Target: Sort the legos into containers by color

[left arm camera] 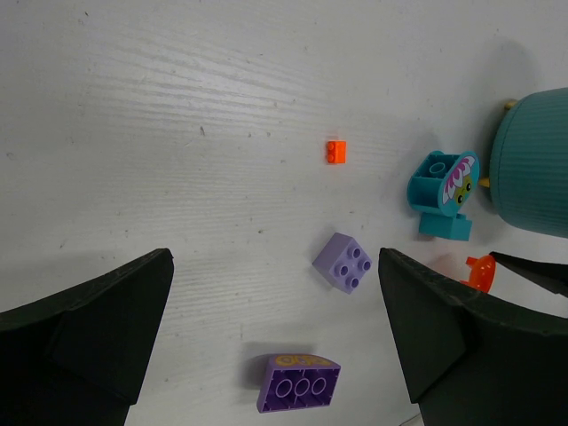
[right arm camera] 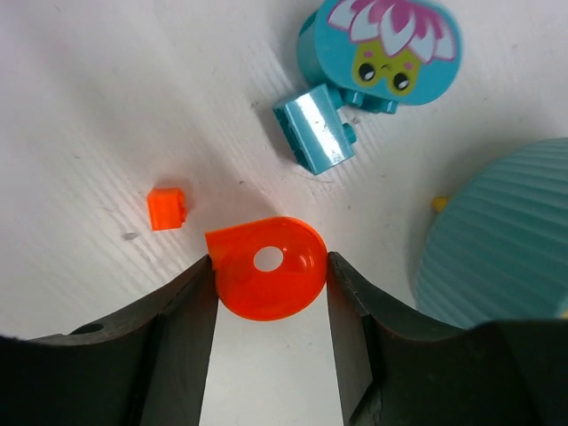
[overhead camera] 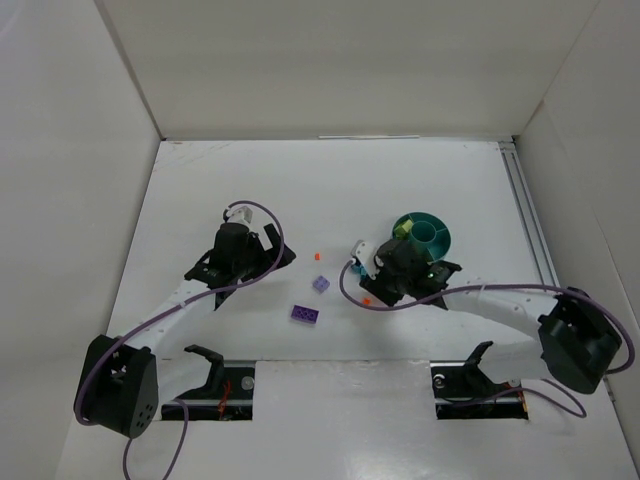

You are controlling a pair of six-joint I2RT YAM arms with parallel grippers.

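Observation:
Next, my right gripper carries the round orange piece up and outward, over the teal bowl's side away from the yellow piece, keeping colors apart.
My right gripper (right arm camera: 271, 286) is shut on a flat, round red-orange piece with a hole (right arm camera: 282, 288), one finger pressing each side; it shows in the left wrist view (overhead camera: 366, 299) too. A tiny red-orange brick (right arm camera: 167, 209) lies just left of it. A cyan brick (right arm camera: 315, 127) and a cyan piece with a flower face (right arm camera: 386, 44) lie beyond it. The teal bowl (right arm camera: 506, 248) is at the right. My left gripper (left arm camera: 275, 328) is open and empty above a lavender brick (left arm camera: 343, 262) and a purple brick (left arm camera: 299, 383).
A yellow bit (right arm camera: 438, 203) peeks out beside the bowl's wall. White walls close in the table on the left, back and right. In the top view the bowl (overhead camera: 437, 240) stands just behind my right gripper (overhead camera: 372, 292), and the purple brick (overhead camera: 306, 314) lies between the arms.

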